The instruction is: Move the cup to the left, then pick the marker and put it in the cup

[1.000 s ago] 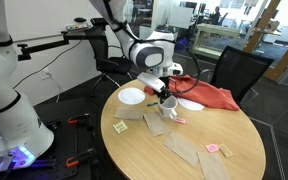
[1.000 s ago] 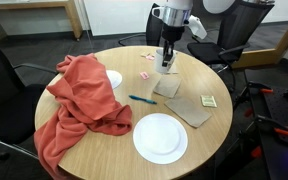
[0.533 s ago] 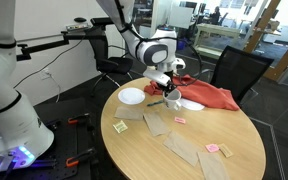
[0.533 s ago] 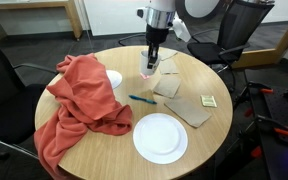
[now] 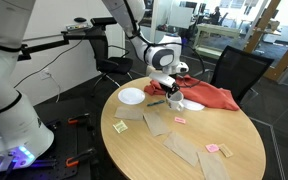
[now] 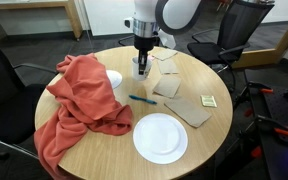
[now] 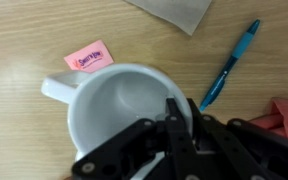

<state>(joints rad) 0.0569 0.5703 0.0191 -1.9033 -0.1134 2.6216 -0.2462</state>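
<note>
The mug is hanging above the wood, clear of the marker, so next I need to lower my gripper to the bare tabletop by the pink card (image 5: 177, 114) and let go of the mug's side.
The cup (image 7: 114, 110) is a white mug that fills the lower wrist view, its handle pointing left. My gripper (image 7: 177, 110) is shut on the right side of its rim, one finger inside and one outside. In an exterior view the gripper (image 6: 142, 66) holds the cup (image 6: 141, 70) at the far middle of the round table, beside the red cloth. The marker (image 7: 229, 65) is a thin teal pen lying on the wood just right of the cup; in an exterior view the marker (image 6: 141, 99) lies nearer the table's middle. The arm hides little of the cup in an exterior view (image 5: 170, 100).
A red cloth (image 6: 79, 100) drapes over one side of the table and partly covers a white plate (image 6: 113, 78). Another white plate (image 6: 160, 137) sits near the front edge. Brown paper sheets (image 6: 189, 108), a pink card (image 7: 88, 58) and a yellow card (image 6: 209, 100) lie around.
The arm has carried the cup sideways across the far part of the table, towards the red cloth. The marker has stayed in place.
</note>
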